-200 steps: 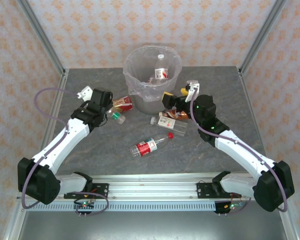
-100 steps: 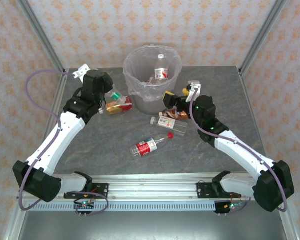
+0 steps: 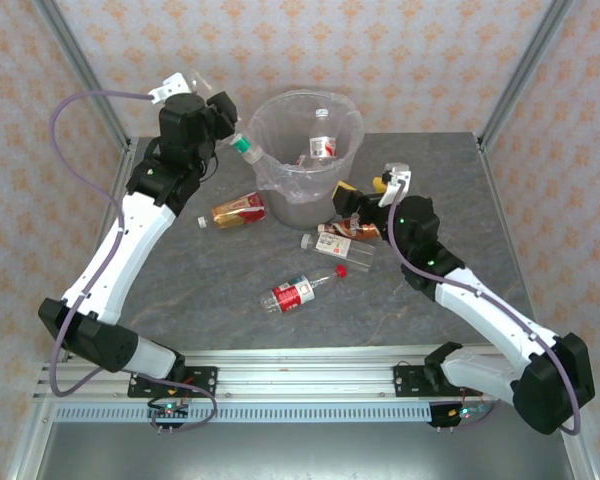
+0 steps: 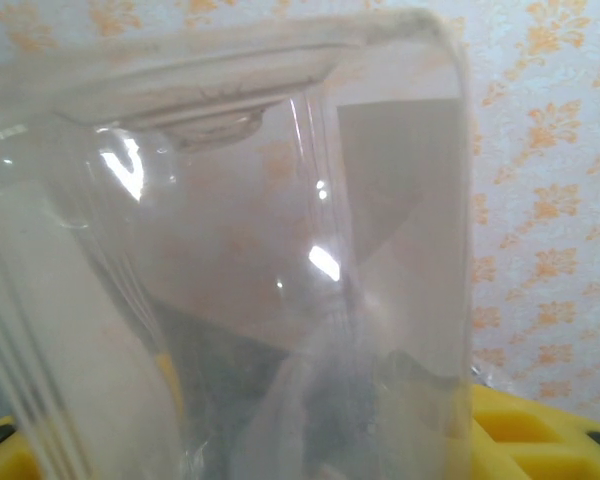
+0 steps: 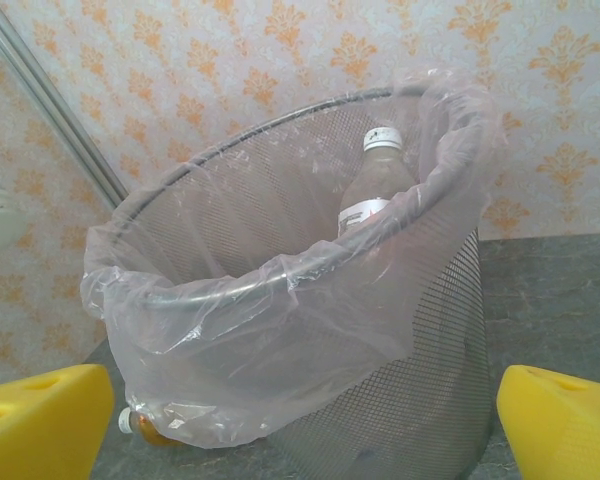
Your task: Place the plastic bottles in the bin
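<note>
The cap of the green-banded bottle hangs outside, so next my left gripper will swing across the bin's rim to the bin's opening (image 3: 286,132) beside it, toward the white-capped bottle already inside, and release there.
My left gripper (image 3: 226,126) is raised at the left rim of the bin (image 3: 280,190) and is shut on a clear plastic bottle (image 3: 243,147), whose green cap points toward the bin. Up close, that bottle (image 4: 280,250) sits between the yellow fingers (image 4: 545,430). Inside the bin stands a white-capped bottle (image 3: 322,138) (image 5: 375,185). On the table lie an orange-gold bottle (image 3: 238,210), a brown-labelled bottle (image 3: 338,246) and a red-capped bottle (image 3: 298,292). My right gripper (image 3: 362,192) (image 5: 300,440) is open and empty, right of the bin (image 5: 310,300).
Another bottle (image 3: 355,232) lies just under the right wrist. An orange bottle (image 5: 145,428) peeks out past the bin's base. The metal frame posts (image 3: 80,70) and patterned walls close in the table at the back and sides.
My left arm has lifted the green-capped bottle off the table, up and back to the bin's left rim. The right gripper has shifted slightly and stayed open.
</note>
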Controlling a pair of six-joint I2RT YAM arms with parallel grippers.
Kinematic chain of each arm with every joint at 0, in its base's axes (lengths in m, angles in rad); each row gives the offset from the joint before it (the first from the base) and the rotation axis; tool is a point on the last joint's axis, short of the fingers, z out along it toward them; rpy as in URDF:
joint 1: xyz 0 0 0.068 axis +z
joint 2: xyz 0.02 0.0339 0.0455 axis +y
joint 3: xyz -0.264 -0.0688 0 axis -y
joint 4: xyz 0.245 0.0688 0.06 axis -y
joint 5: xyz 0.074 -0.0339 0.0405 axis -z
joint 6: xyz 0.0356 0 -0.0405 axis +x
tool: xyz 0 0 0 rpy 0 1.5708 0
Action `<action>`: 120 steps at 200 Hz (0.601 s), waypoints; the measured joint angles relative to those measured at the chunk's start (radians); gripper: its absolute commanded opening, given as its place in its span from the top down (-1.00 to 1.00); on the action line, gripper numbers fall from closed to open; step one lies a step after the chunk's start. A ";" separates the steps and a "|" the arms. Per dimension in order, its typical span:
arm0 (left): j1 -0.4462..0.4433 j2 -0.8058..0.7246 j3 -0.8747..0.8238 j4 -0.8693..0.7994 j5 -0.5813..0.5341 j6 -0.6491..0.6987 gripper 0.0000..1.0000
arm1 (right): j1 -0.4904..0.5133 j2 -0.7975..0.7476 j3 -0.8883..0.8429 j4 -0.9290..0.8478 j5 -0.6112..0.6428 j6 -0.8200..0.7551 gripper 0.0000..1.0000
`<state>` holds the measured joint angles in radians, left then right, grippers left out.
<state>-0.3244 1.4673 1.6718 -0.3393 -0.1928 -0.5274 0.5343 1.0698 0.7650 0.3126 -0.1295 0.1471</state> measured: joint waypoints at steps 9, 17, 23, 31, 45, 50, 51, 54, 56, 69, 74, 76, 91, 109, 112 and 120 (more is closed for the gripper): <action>0.000 0.026 0.031 0.000 0.013 0.011 0.00 | 0.000 -0.011 -0.005 -0.001 0.003 0.000 -0.98; 0.000 0.051 0.058 0.000 0.026 0.020 0.01 | 0.000 -0.021 -0.008 -0.004 0.006 0.003 -0.98; 0.000 0.069 0.078 0.000 0.032 0.027 0.00 | 0.000 -0.029 -0.010 -0.005 0.008 0.003 -0.98; -0.001 0.097 0.106 0.000 0.039 0.040 0.00 | 0.000 -0.040 -0.013 -0.006 0.011 0.003 -0.99; -0.003 0.142 0.150 -0.001 0.052 0.063 0.00 | 0.000 -0.059 -0.021 -0.006 0.019 0.003 -0.98; -0.003 0.159 0.168 -0.001 0.056 0.073 0.00 | 0.000 -0.064 -0.024 -0.007 0.022 0.003 -0.98; -0.003 0.161 0.170 -0.001 0.056 0.075 0.00 | 0.000 -0.066 -0.025 -0.007 0.023 0.003 -0.98; -0.005 0.170 0.180 -0.002 0.056 0.082 0.00 | 0.000 -0.069 -0.026 -0.008 0.025 0.003 -0.98; -0.006 0.176 0.187 -0.004 0.057 0.085 0.00 | 0.000 -0.071 -0.027 -0.009 0.026 0.003 -0.98; -0.015 0.215 0.229 -0.005 0.064 0.113 0.00 | 0.000 -0.080 -0.032 -0.013 0.033 0.003 -0.98; -0.020 0.231 0.247 -0.007 0.073 0.129 -0.01 | 0.000 -0.083 -0.034 -0.013 0.035 0.003 -0.98; -0.022 0.235 0.252 -0.007 0.075 0.132 -0.01 | 0.000 -0.084 -0.035 -0.013 0.036 0.003 -0.99; -0.039 0.272 0.292 -0.008 0.099 0.172 -0.01 | 0.000 -0.089 -0.041 -0.017 0.041 0.003 -0.98; -0.057 0.324 0.356 -0.023 0.138 0.224 -0.01 | 0.000 -0.089 -0.043 -0.022 0.049 0.003 -0.98; -0.060 0.335 0.370 -0.027 0.142 0.232 -0.01 | 0.000 -0.089 -0.043 -0.023 0.051 0.003 -0.98; -0.063 0.368 0.418 -0.050 0.159 0.251 0.00 | 0.000 -0.089 -0.043 -0.027 0.053 0.003 -0.98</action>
<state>-0.3874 1.8355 2.0895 -0.3889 -0.0338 -0.2760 0.5343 0.9806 0.7216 0.2855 -0.0761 0.1501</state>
